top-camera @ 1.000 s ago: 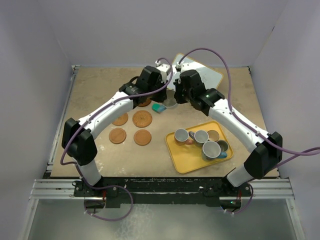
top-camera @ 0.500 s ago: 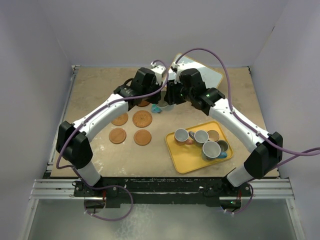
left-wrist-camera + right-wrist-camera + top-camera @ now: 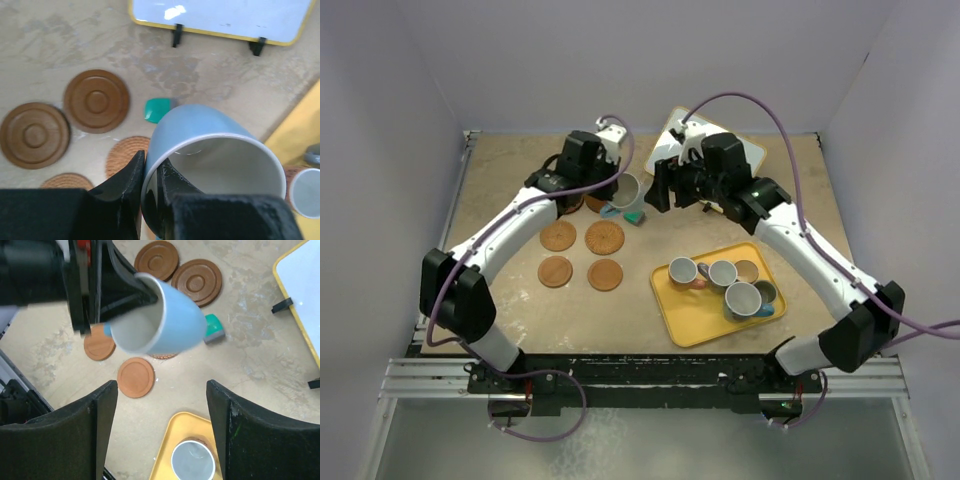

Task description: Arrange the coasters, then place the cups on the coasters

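Note:
The farther dark brown coaster [image 3: 572,204] lies below my left gripper, to its left in the top view, so I will move the gripper across and down and release the cup on it.
My left gripper [image 3: 150,165] is shut on the rim of a light blue cup [image 3: 200,131], one finger inside and one outside, and holds it tilted above the table. From above, this cup [image 3: 627,189] hangs near the teal block [image 3: 636,217]. My right gripper [image 3: 162,390] stands open, just right of the cup [image 3: 167,322] and apart from it. Two dark brown coasters [image 3: 96,101] lie side by side, with orange-brown coasters [image 3: 605,238] in front of them. Several cups [image 3: 742,299] stand in the yellow tray [image 3: 695,322].
A white board with a yellow rim [image 3: 744,152] leans at the back of the table, behind the right gripper. The yellow tray takes up the right front. Grey walls close in the table on three sides.
The right gripper has opened, let go of the blue cup and drawn back to the right. The left arm has carried the cup to the left.

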Robot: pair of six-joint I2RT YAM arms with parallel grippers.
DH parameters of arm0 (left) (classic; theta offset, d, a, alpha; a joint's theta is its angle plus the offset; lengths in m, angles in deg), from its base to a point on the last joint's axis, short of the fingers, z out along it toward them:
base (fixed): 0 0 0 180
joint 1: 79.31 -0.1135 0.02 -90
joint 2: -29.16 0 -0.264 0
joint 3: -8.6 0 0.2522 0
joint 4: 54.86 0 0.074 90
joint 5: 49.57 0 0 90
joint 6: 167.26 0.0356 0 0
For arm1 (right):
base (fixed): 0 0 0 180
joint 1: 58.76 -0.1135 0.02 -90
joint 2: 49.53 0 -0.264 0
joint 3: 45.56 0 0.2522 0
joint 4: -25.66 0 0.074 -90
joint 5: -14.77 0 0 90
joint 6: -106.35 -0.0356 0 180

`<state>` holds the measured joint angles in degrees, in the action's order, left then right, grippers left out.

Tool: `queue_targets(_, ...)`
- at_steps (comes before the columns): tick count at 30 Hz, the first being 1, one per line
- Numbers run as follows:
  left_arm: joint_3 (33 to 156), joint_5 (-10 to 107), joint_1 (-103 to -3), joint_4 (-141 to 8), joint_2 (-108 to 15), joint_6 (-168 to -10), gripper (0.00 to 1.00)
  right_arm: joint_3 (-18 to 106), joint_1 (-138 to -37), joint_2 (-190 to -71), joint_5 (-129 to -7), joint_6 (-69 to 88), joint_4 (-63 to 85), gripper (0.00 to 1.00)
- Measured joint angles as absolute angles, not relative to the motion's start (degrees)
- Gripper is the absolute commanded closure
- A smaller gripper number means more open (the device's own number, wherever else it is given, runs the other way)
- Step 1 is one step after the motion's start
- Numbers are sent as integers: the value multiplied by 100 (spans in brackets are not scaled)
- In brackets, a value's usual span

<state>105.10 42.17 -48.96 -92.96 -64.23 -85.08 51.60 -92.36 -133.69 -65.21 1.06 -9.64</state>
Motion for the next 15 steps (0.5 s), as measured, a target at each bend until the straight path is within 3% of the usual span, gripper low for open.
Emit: queue_targets(15,10857,4477,-6986,-9727,-6696,-6807,97,4500,-7942,-12281,-4626,1521,-1207,22)
